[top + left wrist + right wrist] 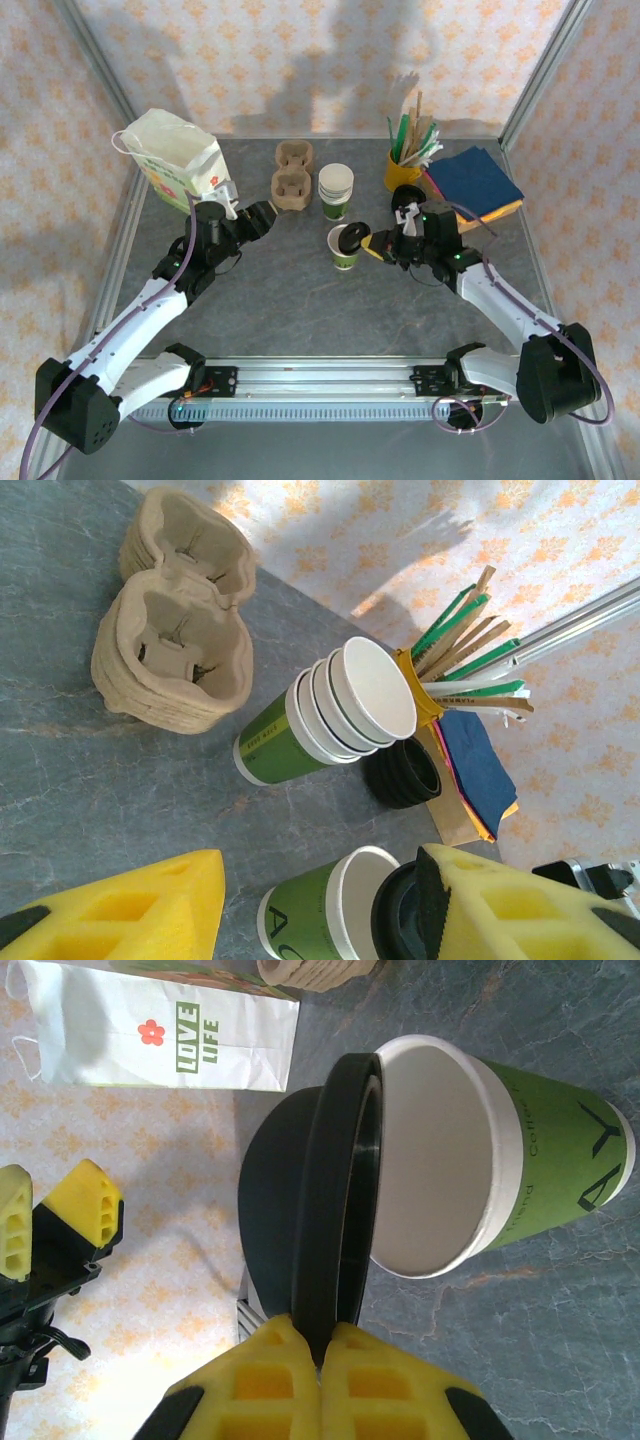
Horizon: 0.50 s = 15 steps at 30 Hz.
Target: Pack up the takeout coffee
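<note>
The cup's opening is uncovered. My right gripper will move down and in over the cup, set the black round lid (350, 238) on the cup's white rim and let go of it.
The takeout coffee cup (343, 252), white above a green band, stands upright and uncovered mid-table. Its mouth faces the right wrist camera (440, 1150), and it lies low in the left wrist view (305, 920). My right gripper (374, 243) (325, 1335) is shut on the edge of the black round lid (330, 1190) (350, 238). The lid hangs tilted on edge against the cup's rim, and its black rim shows (398, 915) beside the cup. My left gripper (262, 216) (318, 925) stands open to the cup's left, a short way off, with nothing between its fingers.
A stack of lidless cups (336, 188) and pulp carriers (292, 180) stand behind the cup. A white paper bag (175, 158) sits at the back left. A black stack of lids (405, 772), a yellow holder of stirrers (405, 165) and coloured napkins (475, 185) are at the back right.
</note>
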Available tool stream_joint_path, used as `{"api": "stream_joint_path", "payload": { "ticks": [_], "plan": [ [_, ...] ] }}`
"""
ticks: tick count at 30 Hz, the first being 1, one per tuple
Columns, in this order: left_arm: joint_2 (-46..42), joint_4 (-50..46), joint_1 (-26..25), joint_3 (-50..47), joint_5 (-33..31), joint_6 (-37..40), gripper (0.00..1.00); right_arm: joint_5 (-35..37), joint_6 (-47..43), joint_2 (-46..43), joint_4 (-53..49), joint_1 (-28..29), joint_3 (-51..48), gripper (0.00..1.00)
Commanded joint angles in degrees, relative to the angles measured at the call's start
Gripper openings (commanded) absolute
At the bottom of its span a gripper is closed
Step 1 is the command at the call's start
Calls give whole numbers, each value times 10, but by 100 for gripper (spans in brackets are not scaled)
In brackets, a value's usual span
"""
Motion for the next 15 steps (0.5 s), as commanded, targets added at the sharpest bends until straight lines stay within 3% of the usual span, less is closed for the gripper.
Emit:
{"api": "stream_joint_path", "payload": {
  "ticks": [1,15],
  "plan": [
    [3,9,-6,8,-10,1,54,-6,9,5,40,-3,-18,2],
    [9,9,-6,5,-6,-2,55,0,2,14,59,-3,-35,11]
  ]
}}
